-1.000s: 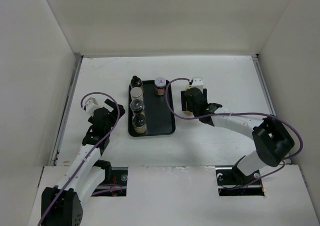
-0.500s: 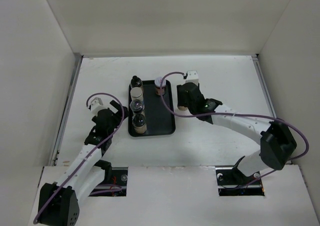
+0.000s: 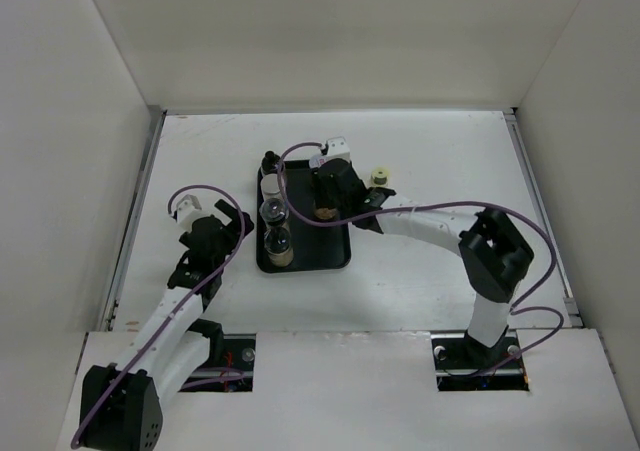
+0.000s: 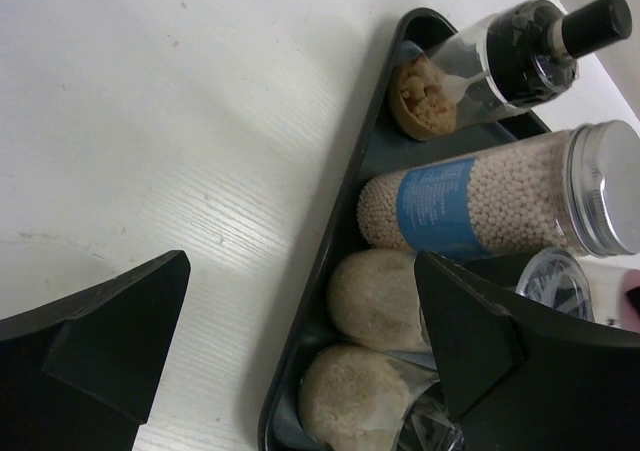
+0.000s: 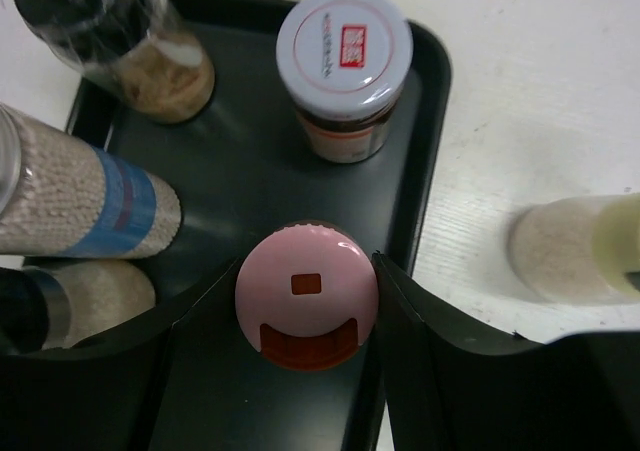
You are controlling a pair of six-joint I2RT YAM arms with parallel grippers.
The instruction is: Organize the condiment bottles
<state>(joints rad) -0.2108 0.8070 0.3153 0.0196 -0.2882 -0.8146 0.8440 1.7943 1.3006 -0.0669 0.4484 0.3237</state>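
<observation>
My right gripper carries the pink-capped bottle left in the top view next, toward the silver-capped bottle. It then places it on the bare tray bottom point(image 3: 301, 195) point(image 5: 222, 225).
My right gripper point(image 5: 306, 301) is shut on a pink-capped bottle point(image 5: 306, 293) with brown contents, held upright over the right side of the black tray point(image 5: 250, 171); it also shows in the top view point(image 3: 326, 201). Behind it in the tray stands a white-lidded jar point(image 5: 344, 66). The tray's left column holds a black-capped bottle point(image 4: 500, 56), a silver-capped bottle with a blue label point(image 4: 480, 206) and two more bottles point(image 4: 380, 296). A yellow-capped bottle point(image 3: 380, 176) stands on the table right of the tray. My left gripper point(image 4: 300, 356) is open and empty at the tray's left rim.
The tray point(image 3: 322, 249) sits in the middle of the white table, with white walls on three sides. The yellow-capped bottle point(image 5: 575, 249) is close beside my right gripper's outer finger. Purple cables loop over both arms.
My right gripper has moved left from the table beside the tray to over the tray, carrying the pink-capped bottle. The yellow-capped bottle now shows. The left arm has barely shifted.
</observation>
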